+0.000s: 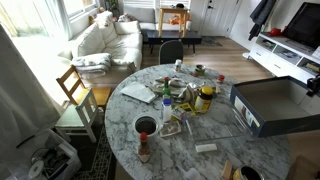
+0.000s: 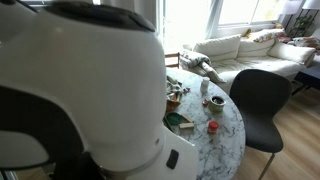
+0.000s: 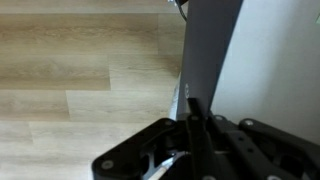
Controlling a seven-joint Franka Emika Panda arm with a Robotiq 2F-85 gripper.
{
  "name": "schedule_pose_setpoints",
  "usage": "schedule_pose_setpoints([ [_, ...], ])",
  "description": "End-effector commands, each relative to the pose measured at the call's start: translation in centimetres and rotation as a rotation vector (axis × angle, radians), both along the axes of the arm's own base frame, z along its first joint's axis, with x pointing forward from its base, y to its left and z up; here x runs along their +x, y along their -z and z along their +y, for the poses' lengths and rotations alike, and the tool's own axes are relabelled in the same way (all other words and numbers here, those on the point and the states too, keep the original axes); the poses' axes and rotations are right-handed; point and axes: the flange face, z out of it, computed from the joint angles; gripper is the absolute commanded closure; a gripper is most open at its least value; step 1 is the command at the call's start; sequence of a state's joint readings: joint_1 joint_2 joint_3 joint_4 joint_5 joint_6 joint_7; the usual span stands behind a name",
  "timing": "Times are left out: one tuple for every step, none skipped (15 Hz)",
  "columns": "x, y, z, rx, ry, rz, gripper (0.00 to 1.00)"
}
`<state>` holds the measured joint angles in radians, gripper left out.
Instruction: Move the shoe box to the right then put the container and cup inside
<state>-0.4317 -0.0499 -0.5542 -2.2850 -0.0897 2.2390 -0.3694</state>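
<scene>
The box's thin dark side point(image 3: 202, 88) leans between my gripper's shut fingers, so my gripper should lower it to put that end of the box down, then open to let it go.
The shoe box point(image 1: 266, 101) is dark grey with a pale inside and lies open on the table's right side, reaching past the rim. My gripper point(image 1: 312, 86) is at the box's far right end. In the wrist view the fingers point(image 3: 195, 115) are shut on the box's thin dark wall point(image 3: 212, 50), with wooden floor to the left and the pale box inside to the right. A black cup point(image 1: 146, 127) stands at the table's front left. A flat clear container point(image 1: 139, 94) lies at the left. The robot's body hides the box in an exterior view.
The round marble table point(image 1: 200, 160) holds clutter in its middle: a dark-lidded yellow jar point(image 1: 205, 98), bottles, small cups and wrappers. A red-capped bottle point(image 1: 144, 150) stands near the front edge. Chairs point(image 1: 76, 92) and a sofa point(image 1: 105, 40) surround it. The table also shows in an exterior view point(image 2: 226, 140).
</scene>
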Motion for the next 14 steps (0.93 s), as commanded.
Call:
schedule_pose_setpoints([
  [1.0, 2.7, -0.5, 0.012, -0.004, 0.036, 0.99],
  [1.2, 3.6, -0.4, 0.009, -0.007, 0.053, 0.99],
  [1.4, 4.2, -0.3, 0.007, -0.013, 0.066, 0.99],
  [1.5, 5.0, -0.3, 0.008, -0.016, 0.077, 0.99],
  [1.7, 5.5, -0.3, 0.010, -0.015, 0.081, 0.99],
  [1.9, 5.9, -0.2, 0.011, -0.016, 0.086, 0.99],
  [2.0, 6.4, -0.2, 0.014, -0.015, 0.085, 0.99],
  [2.2, 6.7, -0.1, 0.013, -0.010, 0.086, 0.72],
  [2.3, 6.9, -0.1, 0.018, -0.005, 0.086, 0.71],
  [2.4, 7.0, 0.0, 0.024, -0.004, 0.087, 0.65],
  [2.5, 7.0, 0.1, 0.031, -0.001, 0.085, 0.56],
  [2.6, 6.6, 0.3, 0.055, 0.007, 0.078, 0.49],
  [2.7, 5.8, 0.7, 0.079, 0.019, 0.073, 0.42],
  [2.8, 5.3, 1.0, 0.094, 0.021, 0.072, 0.34],
])
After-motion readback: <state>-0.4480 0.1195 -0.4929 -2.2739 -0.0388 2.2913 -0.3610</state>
